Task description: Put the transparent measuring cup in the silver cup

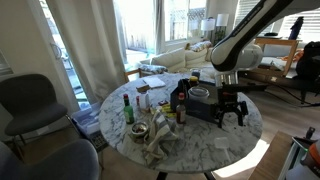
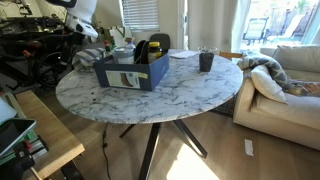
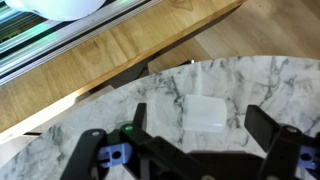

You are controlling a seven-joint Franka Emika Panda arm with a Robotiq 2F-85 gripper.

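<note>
The open gripper moves down onto the measuring cup's pale body next, as the transparent measuring cup lies below it and the fingers already stand to either side.
In the wrist view the transparent measuring cup rests on the marble tabletop, a pale, frosted shape. My gripper is open above it, with one dark finger on each side of the cup and neither touching it. In an exterior view my gripper hangs over the table's edge, beside a blue caddy. A small dark metallic cup, likely the silver cup, stands upright on the table apart from the caddy. I cannot make out the gripper in that view.
Several bottles and a crumpled cloth crowd one side of the round table. A grey chair stands beside it. Wooden floor and metal rails lie beyond the table edge. A sofa is nearby.
</note>
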